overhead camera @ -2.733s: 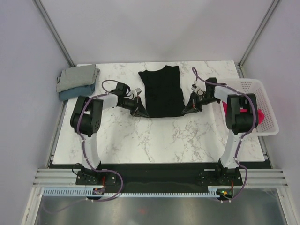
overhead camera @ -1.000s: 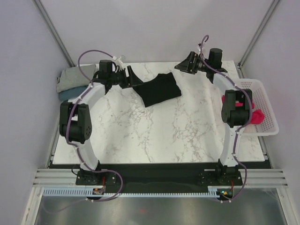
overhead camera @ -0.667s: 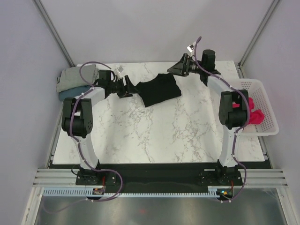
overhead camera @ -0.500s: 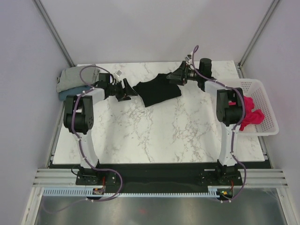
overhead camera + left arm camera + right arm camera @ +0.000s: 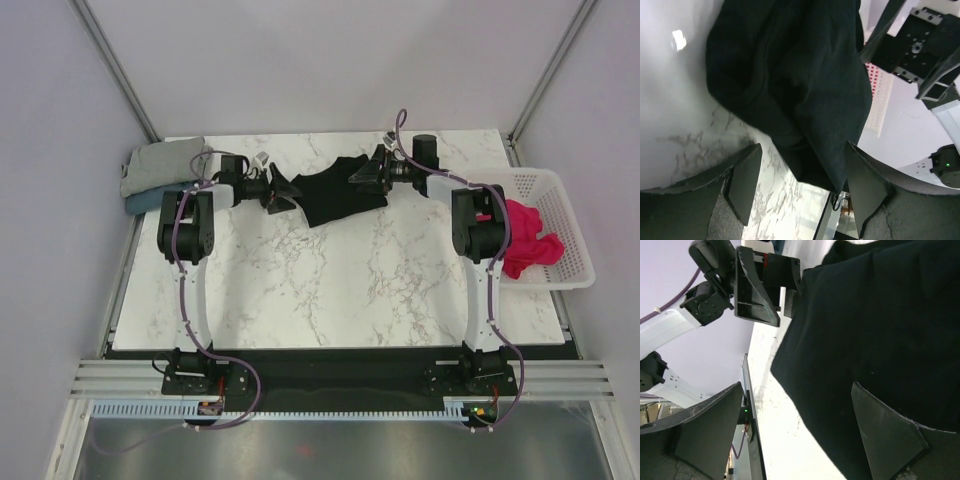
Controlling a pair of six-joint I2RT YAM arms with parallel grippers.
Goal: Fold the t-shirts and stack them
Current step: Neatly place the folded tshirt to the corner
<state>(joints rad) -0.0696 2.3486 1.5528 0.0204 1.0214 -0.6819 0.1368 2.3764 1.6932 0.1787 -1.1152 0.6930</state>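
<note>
I need to push my left gripper farther onto the black t-shirt's nearest edge (image 5: 300, 193) (image 5: 807, 157) next and close it. The t-shirt's edge is between the open fingers, to the gripper's right in the top view.
The black t-shirt (image 5: 336, 192) lies folded and skewed at the back middle of the table. My left gripper (image 5: 281, 190) is low at its left edge, open, and the shirt's corner (image 5: 805, 125) reaches between the fingers (image 5: 742, 180). My right gripper (image 5: 364, 172) is at the shirt's far right edge, wide open over black cloth (image 5: 875, 330), nothing clamped. A grey t-shirt (image 5: 165, 163) sits folded on a dusty blue one (image 5: 150, 201) at the back left. The pink-red t-shirt (image 5: 527, 238) is bunched in the basket.
The white mesh basket (image 5: 568, 222) stands at the table's right edge, beside the right arm. The marble table (image 5: 330, 290) ends in a black strip near the arm bases. Grey walls and metal posts close in the back corners.
The long flat black shirt has been folded in half toward the back. Over the last second both grippers came down from the far edge to the shirt's sides; the shirt stayed still.
</note>
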